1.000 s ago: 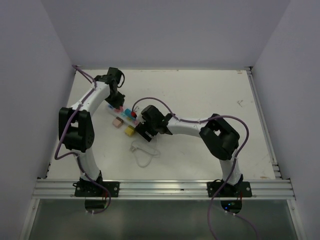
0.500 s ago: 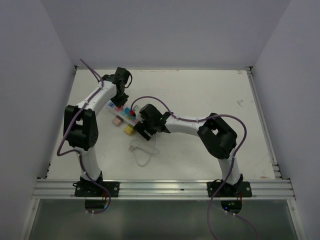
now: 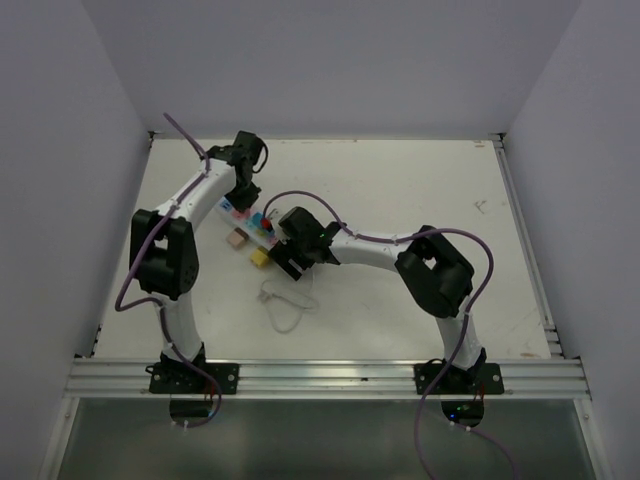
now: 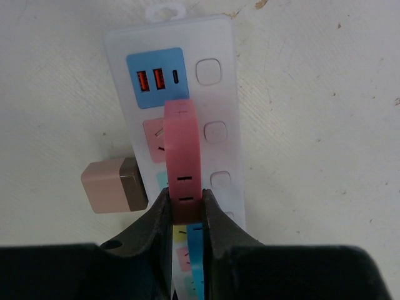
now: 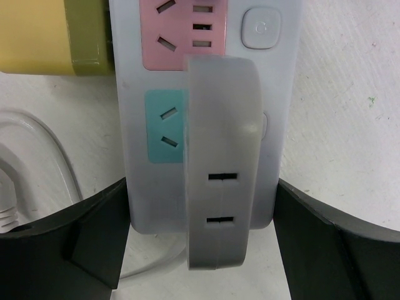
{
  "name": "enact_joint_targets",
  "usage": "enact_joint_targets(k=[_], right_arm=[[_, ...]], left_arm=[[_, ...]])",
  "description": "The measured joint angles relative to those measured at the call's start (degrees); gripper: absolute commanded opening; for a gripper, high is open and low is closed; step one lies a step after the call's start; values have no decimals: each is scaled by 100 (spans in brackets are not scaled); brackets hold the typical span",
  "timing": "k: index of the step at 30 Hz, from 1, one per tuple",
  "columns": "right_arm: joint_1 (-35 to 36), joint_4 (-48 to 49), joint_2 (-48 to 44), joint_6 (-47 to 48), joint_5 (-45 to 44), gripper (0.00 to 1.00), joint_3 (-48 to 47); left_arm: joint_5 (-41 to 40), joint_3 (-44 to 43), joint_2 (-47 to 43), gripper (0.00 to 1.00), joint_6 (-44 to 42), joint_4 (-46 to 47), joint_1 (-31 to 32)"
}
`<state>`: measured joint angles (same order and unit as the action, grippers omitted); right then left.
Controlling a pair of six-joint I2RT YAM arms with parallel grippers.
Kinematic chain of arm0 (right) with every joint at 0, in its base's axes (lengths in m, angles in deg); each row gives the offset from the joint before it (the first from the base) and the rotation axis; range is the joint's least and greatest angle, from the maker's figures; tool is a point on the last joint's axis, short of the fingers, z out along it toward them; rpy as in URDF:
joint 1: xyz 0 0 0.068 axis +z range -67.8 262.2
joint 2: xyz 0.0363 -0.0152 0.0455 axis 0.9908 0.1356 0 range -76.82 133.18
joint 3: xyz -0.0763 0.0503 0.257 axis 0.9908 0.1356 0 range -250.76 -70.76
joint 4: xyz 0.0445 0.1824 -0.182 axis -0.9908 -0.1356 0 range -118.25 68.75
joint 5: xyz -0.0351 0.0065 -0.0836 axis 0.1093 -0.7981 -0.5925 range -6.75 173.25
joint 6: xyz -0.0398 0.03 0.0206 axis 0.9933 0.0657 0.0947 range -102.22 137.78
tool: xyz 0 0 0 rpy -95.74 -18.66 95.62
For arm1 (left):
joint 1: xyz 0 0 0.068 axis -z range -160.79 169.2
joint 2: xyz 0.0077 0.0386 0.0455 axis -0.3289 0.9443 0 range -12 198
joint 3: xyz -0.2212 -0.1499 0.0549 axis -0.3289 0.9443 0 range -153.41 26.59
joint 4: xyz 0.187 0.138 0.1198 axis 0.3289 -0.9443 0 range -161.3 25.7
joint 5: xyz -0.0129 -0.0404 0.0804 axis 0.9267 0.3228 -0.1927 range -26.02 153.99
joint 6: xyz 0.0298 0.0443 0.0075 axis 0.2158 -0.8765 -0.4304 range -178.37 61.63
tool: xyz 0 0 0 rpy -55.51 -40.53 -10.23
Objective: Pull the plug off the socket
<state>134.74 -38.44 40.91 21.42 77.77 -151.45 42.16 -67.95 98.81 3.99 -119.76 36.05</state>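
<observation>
The bare tabletop past the power strip's blue end is to my left gripper's left in the top view. Next I need to move my left gripper there, lower it and release the pink-red plug.
The socket point(image 3: 252, 224) is a long white power strip with pastel outlet faces, lying diagonally on the table. In the left wrist view the strip point(image 4: 215, 87) runs away from me. My left gripper point(image 4: 186, 203) is shut on a pink-red plug point(image 4: 182, 150) that stands over the strip's pink outlet. A blue plug point(image 4: 200, 250) shows just behind it. In the right wrist view my right gripper point(image 5: 201, 194) straddles the strip's cord end point(image 5: 134, 187), one finger against each long side. A pale grey plug point(image 5: 222, 169) stands in that end between them.
A brown cube adapter point(image 4: 112, 185) lies on the table beside the strip. A yellow cube adapter point(image 5: 50, 34) lies near the cord end. The thin white cord point(image 3: 285, 308) loops toward the front edge. Side walls stand close at left and right.
My left gripper has shifted a little toward the far side. The right gripper has stayed at the strip's cord end.
</observation>
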Motion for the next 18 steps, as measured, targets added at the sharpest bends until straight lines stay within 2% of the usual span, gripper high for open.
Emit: enact_joint_targets(k=[11,14,18], right_arm=[[-9,48,20,133,55,0,4],[-11,48,28,129,61,0,-7],[-11,26,42,116,52,0,-33]], left_arm=[[1244,-20,114,0,-142,-15,-756],[1257,-61,153,0,-223,-13,-758],[887,-87,153,0,-358,-13,-492]])
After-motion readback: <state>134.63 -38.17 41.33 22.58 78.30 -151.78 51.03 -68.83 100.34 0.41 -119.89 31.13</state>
